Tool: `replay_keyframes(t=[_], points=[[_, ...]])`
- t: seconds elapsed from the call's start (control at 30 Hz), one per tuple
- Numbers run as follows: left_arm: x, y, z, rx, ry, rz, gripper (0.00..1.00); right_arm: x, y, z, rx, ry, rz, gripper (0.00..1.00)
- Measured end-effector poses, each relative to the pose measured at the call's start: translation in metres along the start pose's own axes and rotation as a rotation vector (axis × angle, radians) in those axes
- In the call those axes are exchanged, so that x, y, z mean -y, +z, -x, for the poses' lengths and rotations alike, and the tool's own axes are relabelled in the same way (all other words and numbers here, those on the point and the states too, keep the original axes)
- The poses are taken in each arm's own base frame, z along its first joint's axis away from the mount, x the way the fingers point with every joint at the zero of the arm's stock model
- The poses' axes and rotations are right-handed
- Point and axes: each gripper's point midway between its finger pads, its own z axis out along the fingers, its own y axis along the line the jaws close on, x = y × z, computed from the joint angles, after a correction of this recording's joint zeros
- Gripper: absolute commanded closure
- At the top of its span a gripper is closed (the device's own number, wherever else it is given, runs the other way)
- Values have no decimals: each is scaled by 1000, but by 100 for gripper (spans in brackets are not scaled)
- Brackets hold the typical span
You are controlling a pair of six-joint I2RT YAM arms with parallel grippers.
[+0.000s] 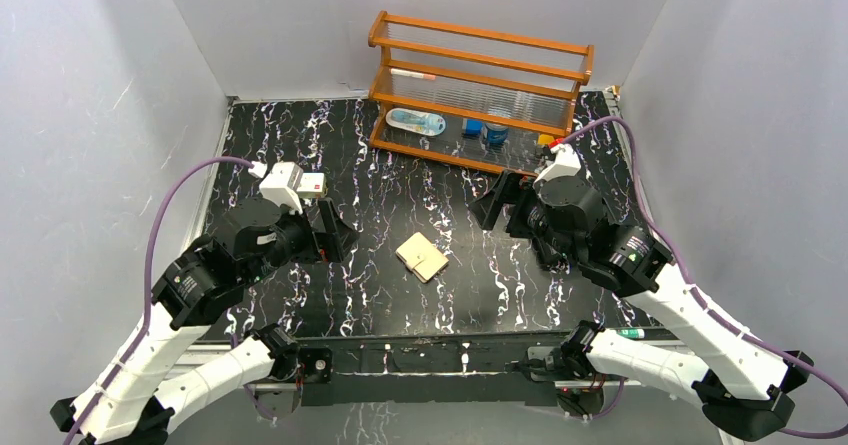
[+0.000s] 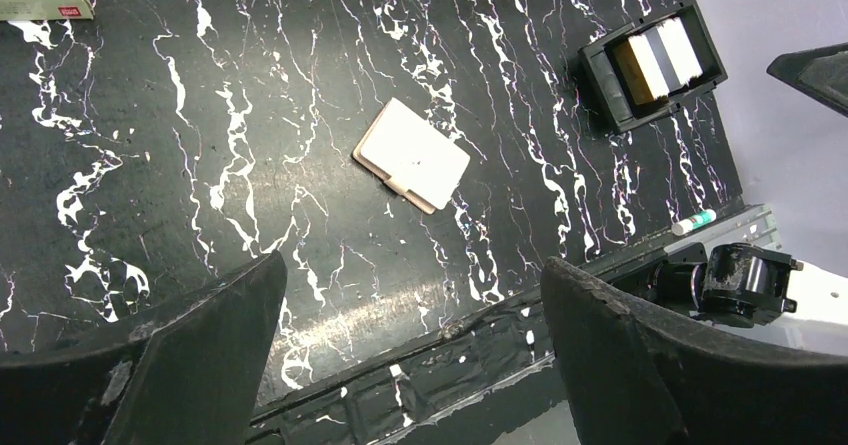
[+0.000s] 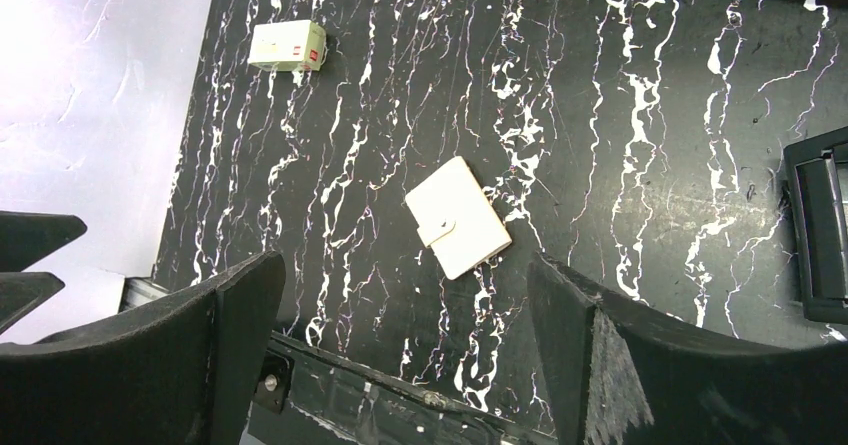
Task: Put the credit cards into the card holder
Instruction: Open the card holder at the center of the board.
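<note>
My right gripper lowers to the left in the top view onto the card holder's snap tab (image 1: 411, 264) (image 3: 438, 232) next, since that fastened tab lies below on that side.
The card holder (image 1: 422, 256) is a tan wallet lying closed and flat mid-table, its snap tab fastened; it also shows in the left wrist view (image 2: 412, 155) and the right wrist view (image 3: 458, 217). The credit cards stand in a black box, seen in the left wrist view. My left gripper (image 1: 338, 233) hovers to the holder's left, fingers wide open and empty (image 2: 412, 265). My right gripper (image 1: 495, 205) hovers to the holder's right and a bit farther back, also wide open with nothing between its fingers (image 3: 402, 263). Both stand well apart from the holder.
A wooden rack (image 1: 480, 75) with blue items on its lower shelf stands at the back. A small white box with a red label (image 1: 312, 185) lies by the left arm's wrist. A marker (image 2: 693, 223) rests beyond the table's front edge.
</note>
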Motion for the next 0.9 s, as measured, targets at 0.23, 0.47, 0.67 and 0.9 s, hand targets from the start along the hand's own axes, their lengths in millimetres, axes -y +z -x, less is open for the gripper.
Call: replay_keyframes(t=[0.23,0.47,0.67,0.9], points=[[-1,0,1,4,0,7,1,3,2,-4,-3,-1,-4,2],[-2,4,2,-1,3,23,1,3,2,-3,0,-1,-2,2],[-10,13,-4,-2,10,56,1,12,13,-19,-37,-17,-32,4],[-38,44,-50,-107,41,149,2,24,50,-65,-210,-90,-102,30]])
